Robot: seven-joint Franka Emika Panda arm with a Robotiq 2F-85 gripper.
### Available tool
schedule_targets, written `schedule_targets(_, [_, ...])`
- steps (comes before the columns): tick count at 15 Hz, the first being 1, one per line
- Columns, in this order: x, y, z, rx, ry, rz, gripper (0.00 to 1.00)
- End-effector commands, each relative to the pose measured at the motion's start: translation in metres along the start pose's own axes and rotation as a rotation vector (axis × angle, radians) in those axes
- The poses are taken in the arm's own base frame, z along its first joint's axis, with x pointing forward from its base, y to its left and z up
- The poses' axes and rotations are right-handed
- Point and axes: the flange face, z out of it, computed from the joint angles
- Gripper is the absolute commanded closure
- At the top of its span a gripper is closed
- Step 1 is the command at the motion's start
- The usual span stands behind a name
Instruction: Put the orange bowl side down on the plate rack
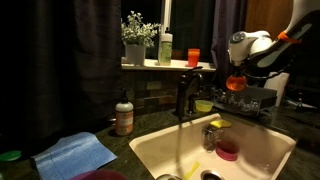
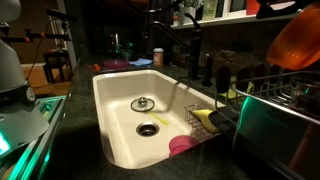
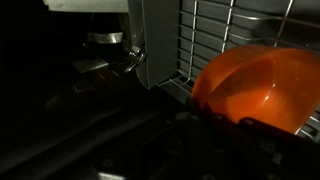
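The orange bowl [image 1: 236, 84] still hangs tilted above the plate rack, so I will turn my gripper and lower it toward the rack's sink-side wires to release the bowl.
My gripper [image 3: 212, 120] is shut on the rim of the orange bowl [image 3: 255, 85], a glossy red-orange bowl tipped so its hollow faces the wrist camera. Behind the bowl are the wires of the plate rack [image 3: 222, 30]. In both exterior views the orange bowl [image 1: 236, 84] [image 2: 298, 42] hangs in the air just above the plate rack [image 1: 255, 101] [image 2: 268, 84], which stands on the counter beside the sink. The gripper [image 1: 241, 74] comes down from the white wrist. Its fingers are dark and mostly hidden in shadow in the wrist view.
A white sink [image 2: 110, 120] holds a pink dish [image 2: 183, 146] and a yellow sponge [image 2: 205, 118], and the dark faucet [image 1: 184, 96] stands at its back. An orange cup [image 1: 193, 57], a green bottle [image 1: 165, 48] and a plant [image 1: 138, 40] stand on the sill. A blue cloth [image 1: 75, 155] lies on the counter.
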Motion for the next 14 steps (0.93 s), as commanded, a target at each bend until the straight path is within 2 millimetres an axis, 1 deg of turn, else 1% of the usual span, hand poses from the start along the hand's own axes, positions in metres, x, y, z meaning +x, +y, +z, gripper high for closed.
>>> schedule_targets(1, [-0.012,-0.029,-0.020,-0.090,0.035,-0.067,0.99])
schedule_targets(3, [-0.013,-0.040,-0.026,-0.131,0.058,-0.092,0.99])
schedule_targets(6, [-0.013,-0.053,-0.031,-0.192,0.085,-0.125,0.99])
schedule_targets(14, [-0.013,-0.087,-0.032,-0.358,0.159,-0.205,0.99])
